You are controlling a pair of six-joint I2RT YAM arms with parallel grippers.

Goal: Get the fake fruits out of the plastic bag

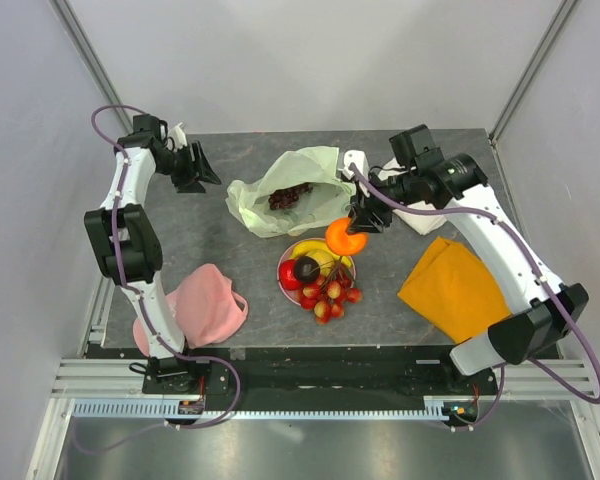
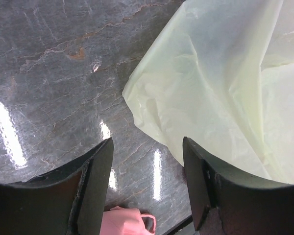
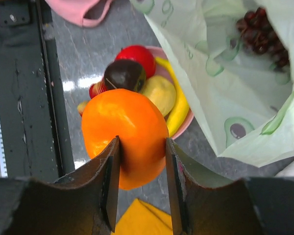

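Note:
I will next lower the orange with my right gripper onto the plate's rim [image 1: 352,264] beside the banana [image 3: 179,110] below and let go, as the plate's middle is full of fruit.
The pale yellow-green plastic bag [image 1: 285,190] lies open at the table's middle back with the dark grape bunch [image 1: 291,195] inside; both show in the right wrist view, bag [image 3: 220,98] and grapes [image 3: 264,32]. My right gripper [image 1: 358,228] is shut on the orange [image 1: 344,237], holding it above the pink plate's [image 1: 285,283] far right rim; the orange [image 3: 125,134] sits between my fingers. On the plate lie the red apple [image 3: 137,55], dark plum [image 3: 125,74], banana [image 3: 179,110] and berry cluster [image 1: 330,297]. My left gripper [image 1: 202,165] is open and empty, left of the bag [image 2: 225,93].
A pink cloth [image 1: 208,305] lies at the front left. An orange cloth [image 1: 455,287] lies at the front right under the right arm. A white cloth [image 1: 415,212] sits behind the right gripper. The dark table edge and rail [image 3: 24,98] run along the front.

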